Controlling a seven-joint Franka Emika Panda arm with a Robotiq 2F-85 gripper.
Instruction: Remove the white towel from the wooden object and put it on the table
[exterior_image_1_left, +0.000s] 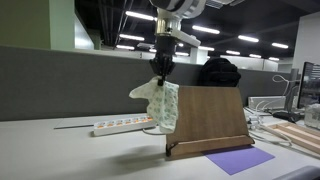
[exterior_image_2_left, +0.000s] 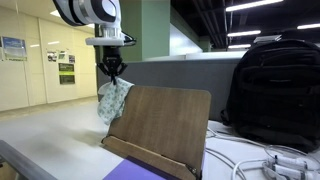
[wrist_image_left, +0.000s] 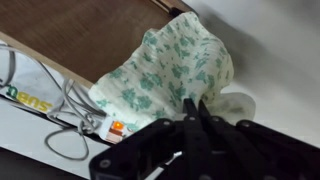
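I will move my gripper away from the wooden stand and down toward the bare tabletop beside it to let go of the fold, because that spot is clear.
The white towel (exterior_image_1_left: 162, 103) has a pale green flower print and hangs in the air from my gripper (exterior_image_1_left: 161, 72), beside the edge of the wooden stand (exterior_image_1_left: 208, 117). In an exterior view the towel (exterior_image_2_left: 112, 99) dangles just past the stand's (exterior_image_2_left: 160, 125) far corner, above the table. In the wrist view my gripper (wrist_image_left: 192, 106) is shut on a fold of the towel (wrist_image_left: 165, 65), with the wooden stand (wrist_image_left: 90, 30) behind it. The towel's lower part seems to hang next to the board; I cannot tell whether it touches.
A white power strip (exterior_image_1_left: 120, 126) lies on the table (exterior_image_1_left: 60, 150) behind the towel. A purple sheet (exterior_image_1_left: 240, 159) lies in front of the stand. A black backpack (exterior_image_2_left: 277, 85) stands behind it, with cables (exterior_image_2_left: 270, 160) nearby. A grey partition (exterior_image_1_left: 60, 80) runs along the back.
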